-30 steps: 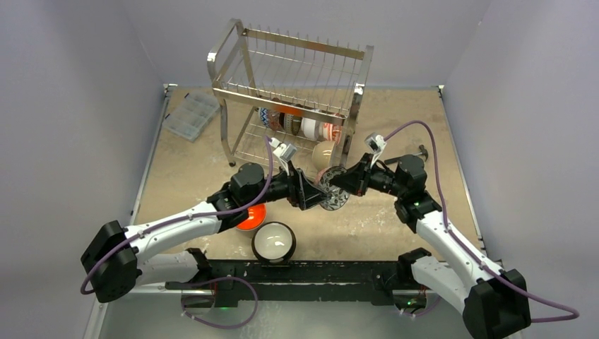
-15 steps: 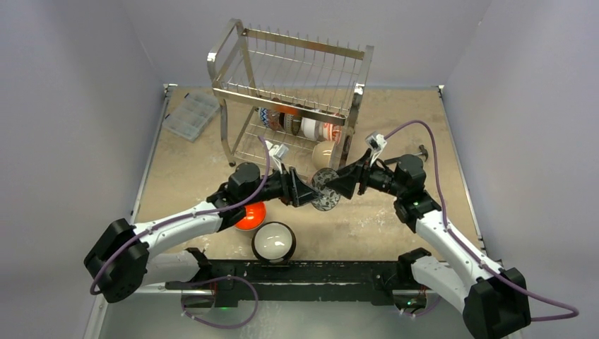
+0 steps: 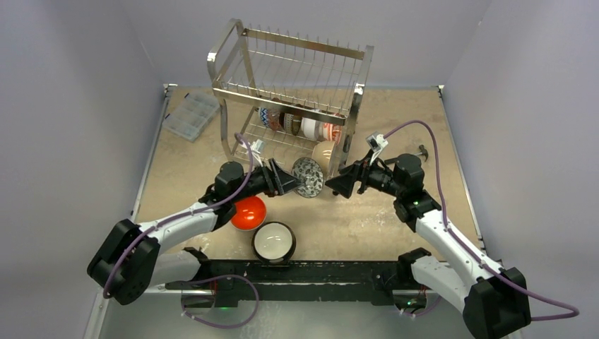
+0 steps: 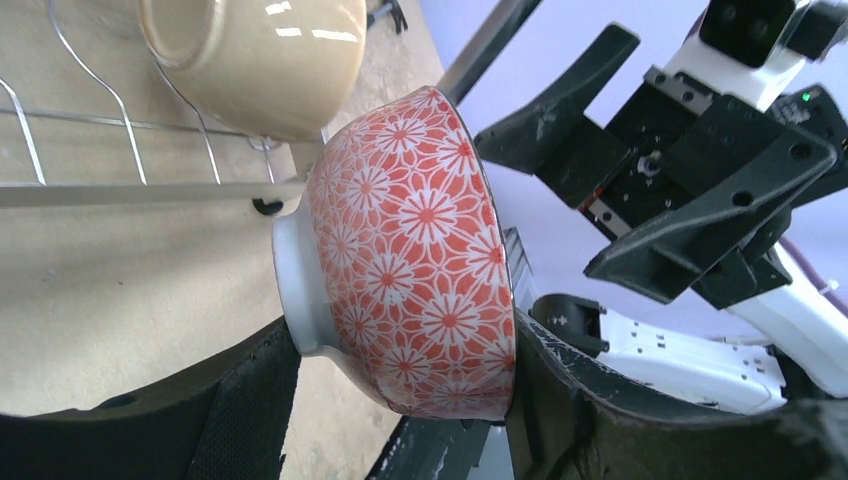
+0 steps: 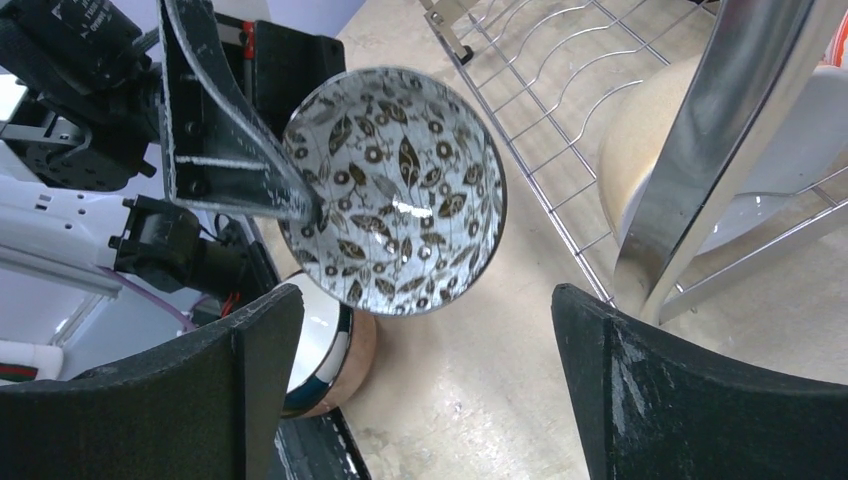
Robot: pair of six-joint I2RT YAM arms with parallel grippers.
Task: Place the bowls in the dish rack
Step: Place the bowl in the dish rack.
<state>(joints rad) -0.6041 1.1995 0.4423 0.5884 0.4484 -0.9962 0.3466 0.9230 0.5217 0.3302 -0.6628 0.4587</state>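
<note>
The bare wires (image 3: pixel 298 150) (image 4: pixel 105 75) next to the cream bowl's foot are farther outward, so my left gripper will next swing outward, lower the bowl into that free gap and let go of it.
My left gripper (image 3: pixel 291 181) is shut on a bowl with orange-red flowers outside (image 4: pixel 420 260) and a leaf pattern inside (image 5: pixel 400 190). It holds the bowl on edge above the table, in front of the dish rack's (image 3: pixel 289 70) lower tier. One finger presses on the bowl's foot and the other on its rim. My right gripper (image 3: pixel 337 186) stands open just right of the bowl, apart from it, with nothing between its fingers (image 5: pixel 680 400). An orange-red bowl (image 3: pixel 248 213) and a brown bowl with a white inside (image 3: pixel 274 241) sit on the table below the left arm.
Several bowls (image 3: pixel 300 126) stand in a row on the rack's lower tier, and a cream bowl (image 3: pixel 323 152) lies at its right end by the steel leg (image 5: pixel 700 130). A clear plastic compartment box (image 3: pixel 191 115) lies at the far left.
My right gripper has opened, let go of the patterned bowl and stayed almost where it was. My left gripper has carried the bowl down and left toward the rack.
</note>
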